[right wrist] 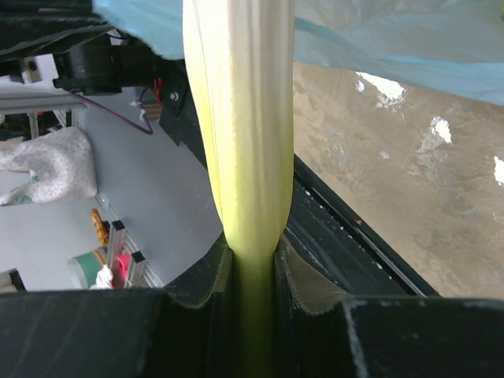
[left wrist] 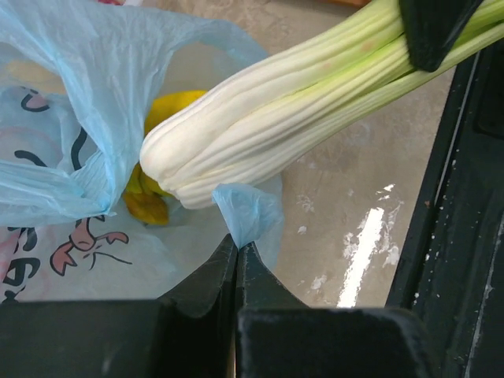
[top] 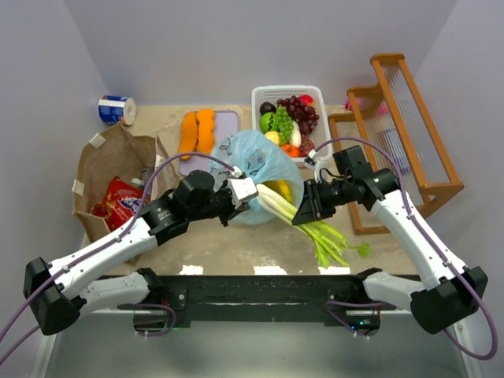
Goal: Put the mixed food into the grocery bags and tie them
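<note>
I should next push my right gripper outward and to the left in the top view, into the light-blue bag's opening (top: 272,189), because the stalk's green leaves still hang outside.
The light-blue bag (top: 253,157) with pink prints lies mid-table, its mouth facing the arms. My left gripper (top: 239,191) is shut on a fold of the bag's rim (left wrist: 246,213), the jaws pressed together (left wrist: 236,241). My right gripper (top: 304,208) is shut on a long leafy stalk vegetable (top: 277,203) with a white base and green leaves (top: 332,242). The stalk's white end (left wrist: 236,150) sits at the bag's mouth, above a yellow piece (left wrist: 146,197) inside. In the right wrist view the stalk (right wrist: 244,126) runs up from between the fingers (right wrist: 250,249).
A brown paper bag (top: 102,169) at the left holds a red packet (top: 120,201). A white basket (top: 260,98) of grapes and other fruit stands behind the blue bag. Orange slabs (top: 197,131) lie on a lilac board. A wooden rack (top: 409,126) stands at the right, a can (top: 116,109) at the back left.
</note>
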Available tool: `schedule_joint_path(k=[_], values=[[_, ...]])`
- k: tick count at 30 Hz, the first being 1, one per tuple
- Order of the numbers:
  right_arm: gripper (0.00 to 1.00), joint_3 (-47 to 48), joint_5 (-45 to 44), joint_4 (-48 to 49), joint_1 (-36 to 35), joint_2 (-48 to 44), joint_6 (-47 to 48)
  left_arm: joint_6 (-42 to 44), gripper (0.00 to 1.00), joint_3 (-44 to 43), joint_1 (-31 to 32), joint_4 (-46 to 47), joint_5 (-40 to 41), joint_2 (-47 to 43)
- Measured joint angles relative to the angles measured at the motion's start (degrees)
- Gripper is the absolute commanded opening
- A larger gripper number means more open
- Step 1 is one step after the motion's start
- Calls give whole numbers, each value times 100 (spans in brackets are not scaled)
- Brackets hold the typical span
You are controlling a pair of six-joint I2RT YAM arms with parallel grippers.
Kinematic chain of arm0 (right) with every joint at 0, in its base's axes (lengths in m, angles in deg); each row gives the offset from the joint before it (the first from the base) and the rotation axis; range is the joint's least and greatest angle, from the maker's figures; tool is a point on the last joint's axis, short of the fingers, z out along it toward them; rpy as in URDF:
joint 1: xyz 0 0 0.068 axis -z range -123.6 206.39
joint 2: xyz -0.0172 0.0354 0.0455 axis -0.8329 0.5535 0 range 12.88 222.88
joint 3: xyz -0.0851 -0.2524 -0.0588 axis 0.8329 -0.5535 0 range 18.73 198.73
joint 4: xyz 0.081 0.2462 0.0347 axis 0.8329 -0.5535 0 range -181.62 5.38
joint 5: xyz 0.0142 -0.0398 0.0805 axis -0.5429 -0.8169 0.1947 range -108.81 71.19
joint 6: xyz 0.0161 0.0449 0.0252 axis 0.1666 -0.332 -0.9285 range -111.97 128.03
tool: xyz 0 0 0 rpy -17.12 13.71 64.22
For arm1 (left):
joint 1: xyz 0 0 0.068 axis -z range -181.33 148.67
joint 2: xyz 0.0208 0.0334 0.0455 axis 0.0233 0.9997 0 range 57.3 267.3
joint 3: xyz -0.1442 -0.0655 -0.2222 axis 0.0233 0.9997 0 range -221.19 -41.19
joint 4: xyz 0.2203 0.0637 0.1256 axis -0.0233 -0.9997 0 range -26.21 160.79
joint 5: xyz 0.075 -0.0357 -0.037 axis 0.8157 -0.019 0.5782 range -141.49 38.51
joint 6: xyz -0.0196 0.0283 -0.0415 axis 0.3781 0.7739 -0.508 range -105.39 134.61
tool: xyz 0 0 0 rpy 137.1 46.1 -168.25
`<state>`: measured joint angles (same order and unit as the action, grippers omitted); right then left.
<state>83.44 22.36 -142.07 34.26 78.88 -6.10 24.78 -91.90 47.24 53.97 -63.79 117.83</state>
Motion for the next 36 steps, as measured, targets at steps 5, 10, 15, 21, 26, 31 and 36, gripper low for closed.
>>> schedule_joint_path(k=[5,10,15,21,26,31,36], values=[[0,-149,-138,170,-42,129,-345,4,0,0,98,2,-420,-142],[0,-129,-208,866,-44,505,-951,15,0,0,313,-7,-651,-140],[0,-63,-535,1694,-48,1130,-1735,42,0,0,570,-52,-767,-120],[0,-7,-1036,3042,-70,1478,-3023,74,0,-15,774,-107,-1021,-66],[0,28,-1475,3971,-116,1843,-3864,160,0,-184,879,-219,-1141,251],[0,26,-2629,4374,-448,2138,-4214,149,0,-264,927,-175,-1040,323],[0,-144,-4059,4981,-1281,2142,-4494,114,0,-339,933,87,-935,275]])
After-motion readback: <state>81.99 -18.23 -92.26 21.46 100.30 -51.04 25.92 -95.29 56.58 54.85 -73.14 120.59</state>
